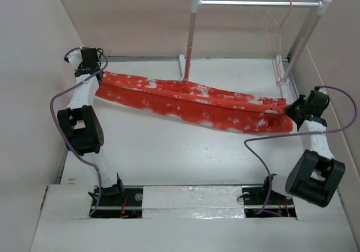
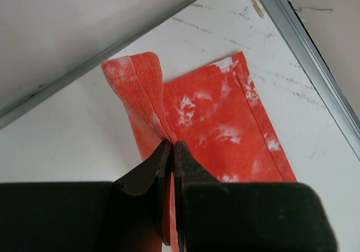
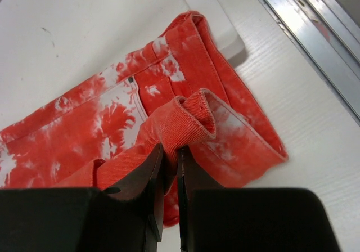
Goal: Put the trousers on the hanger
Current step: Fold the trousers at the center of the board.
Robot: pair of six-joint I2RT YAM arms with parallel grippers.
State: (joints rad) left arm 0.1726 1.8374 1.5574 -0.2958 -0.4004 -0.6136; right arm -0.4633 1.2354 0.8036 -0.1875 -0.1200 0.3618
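I need to lower the pinched waistband [image 3: 185,117] outward with my right gripper and release it at the cloth's far edge, because it is above the cloth [image 2: 147,100] and still short of that edge.
The orange-red trousers [image 1: 191,101] with white splotches lie folded lengthwise and stretched across the table from far left to right. My left gripper [image 1: 94,75] is shut on the leg hems at the left end, where the pinched cloth [image 2: 147,100] bunches up at my fingertips [image 2: 172,145]. My right gripper [image 1: 292,112] is shut on the waistband at the right end; a fold of the waistband [image 3: 185,117] sits between my jaws [image 3: 170,149]. The thin pinkish hanger [image 1: 275,41] hangs by its hook from the white rail at the back right.
A white rail [image 1: 256,3] on two posts stands at the back, its left post base [image 1: 184,72] just behind the trousers. Beige walls close in on the left, back and right. A metal strip [image 2: 315,72] edges the table.
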